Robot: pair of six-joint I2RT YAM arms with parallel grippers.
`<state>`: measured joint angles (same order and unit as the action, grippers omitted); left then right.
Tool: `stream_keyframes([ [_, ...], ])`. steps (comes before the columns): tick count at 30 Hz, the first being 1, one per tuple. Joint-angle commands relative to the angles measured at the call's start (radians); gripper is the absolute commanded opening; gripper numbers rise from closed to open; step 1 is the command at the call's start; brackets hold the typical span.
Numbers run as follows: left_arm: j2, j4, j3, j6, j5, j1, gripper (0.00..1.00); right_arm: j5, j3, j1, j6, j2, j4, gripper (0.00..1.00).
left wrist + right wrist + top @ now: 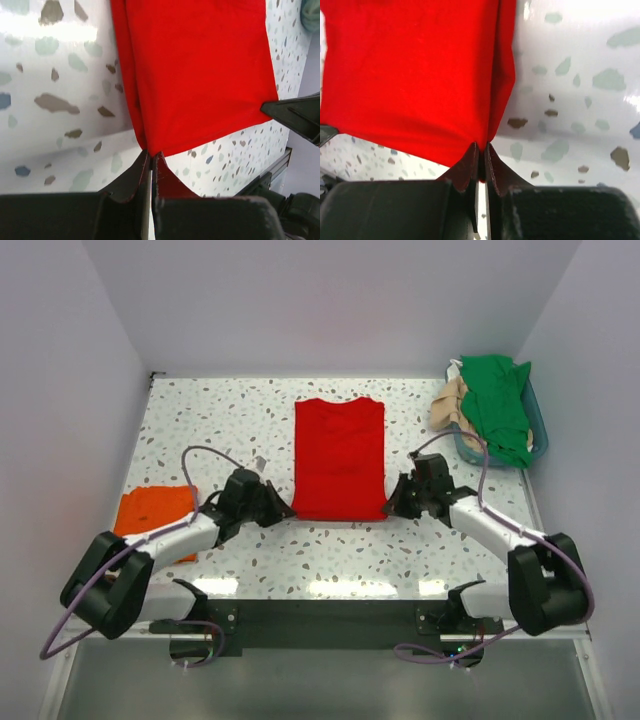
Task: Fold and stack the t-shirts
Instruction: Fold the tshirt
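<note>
I will lift the red t-shirt's corner with my left gripper, swing it outward and down at the red t-shirt's far edge (303, 405), and let go. This will fold the long rectangle in half.
The red t-shirt (339, 456) lies folded into a long rectangle in the middle of the table. My left gripper (287, 510) is shut on its near left corner (148, 145). My right gripper (391, 508) is shut on its near right corner (482, 142). An orange t-shirt (152, 512) lies folded at the left edge, partly under my left arm. A green t-shirt (497, 405) and a tan t-shirt (449, 406) hang over the teal basket (540, 425) at the far right.
The speckled table (220, 420) has walls on the left, back and right. The basket stands against the right wall. A metal rail (330, 615) runs along the near edge between the arm bases.
</note>
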<state>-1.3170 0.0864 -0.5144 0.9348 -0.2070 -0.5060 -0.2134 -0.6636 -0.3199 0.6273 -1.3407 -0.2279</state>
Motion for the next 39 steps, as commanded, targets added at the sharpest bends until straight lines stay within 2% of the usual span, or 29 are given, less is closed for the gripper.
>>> stream_keyframes([
  [1,0.110,-0.066,0.079,0.022,0.053,-0.035,0.00,-0.044,0.074,0.004,-0.001,0.121,-0.062,0.00],
  [8,0.395,-0.186,0.198,0.076,0.138,-0.153,0.00,-0.086,0.234,0.004,0.031,0.431,-0.186,0.00],
  [9,0.422,-0.195,0.209,0.087,0.147,-0.167,0.00,-0.086,0.242,0.004,0.032,0.510,-0.208,0.00],
  [13,0.544,-0.208,0.272,0.139,0.175,-0.242,0.00,-0.119,0.269,0.001,0.051,0.661,-0.304,0.01],
  [17,0.562,-0.206,0.252,0.133,0.193,-0.255,0.00,-0.104,0.237,0.002,0.048,0.684,-0.333,0.01],
  [21,0.494,-0.221,0.101,0.087,0.256,-0.250,0.00,-0.081,0.145,0.002,0.023,0.594,-0.312,0.01],
  [26,0.270,-0.275,-0.123,0.013,0.345,-0.221,0.00,-0.009,-0.034,0.004,0.006,0.392,-0.257,0.00],
  [29,0.145,-0.251,-0.235,-0.028,0.281,-0.145,0.00,0.003,-0.141,0.002,-0.001,0.284,-0.215,0.00],
  [33,0.004,-0.212,-0.385,-0.071,0.221,-0.043,0.00,0.029,-0.286,0.007,-0.024,0.057,-0.189,0.00],
  [39,-0.241,-0.247,-0.657,-0.134,0.161,0.046,0.00,0.037,-0.553,0.027,-0.047,-0.194,-0.203,0.00],
])
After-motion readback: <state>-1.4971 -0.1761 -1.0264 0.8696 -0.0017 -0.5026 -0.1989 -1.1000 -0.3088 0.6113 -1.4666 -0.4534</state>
